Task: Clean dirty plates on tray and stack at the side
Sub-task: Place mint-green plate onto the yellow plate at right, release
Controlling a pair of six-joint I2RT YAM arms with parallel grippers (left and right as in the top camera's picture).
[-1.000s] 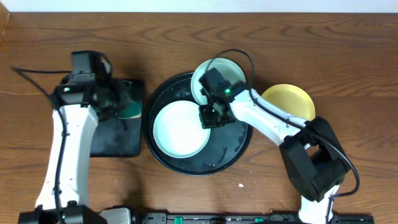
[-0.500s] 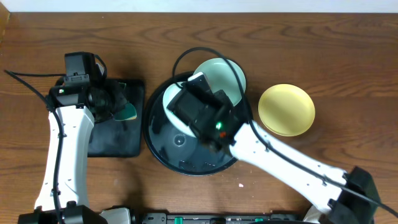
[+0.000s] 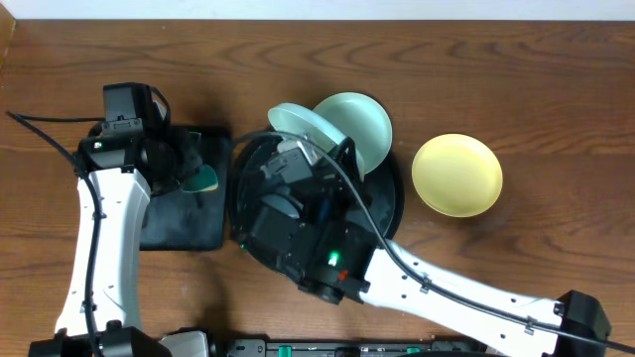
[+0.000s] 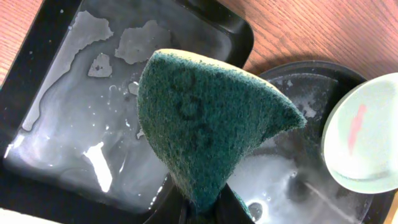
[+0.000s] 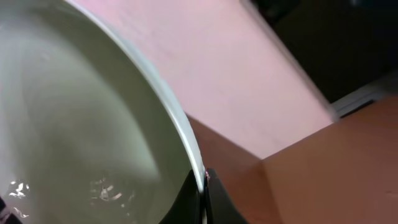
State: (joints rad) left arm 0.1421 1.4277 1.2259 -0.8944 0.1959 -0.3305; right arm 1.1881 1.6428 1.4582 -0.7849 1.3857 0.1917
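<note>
The plate is tilted, so I will level it and lower my right gripper over the pale yellow plate, to its right in the overhead view.
My right gripper is shut on the rim of a light aqua plate. It holds the plate tilted, high above the round black tray; in the overhead view this plate shows nearly edge-on. A second aqua plate rests on the tray's far rim; the left wrist view shows it with a red smear. The pale yellow plate lies on the table to the right. My left gripper is shut on a green sponge above the rectangular tray's right edge.
The rectangular black tray at the left holds shallow water. The raised right arm hides most of the round tray from above. Wet patches show on the round tray in the left wrist view.
My right arm has lifted the aqua plate off the round tray, raising and tilting it toward the overhead camera. My left arm with the sponge has barely moved.
</note>
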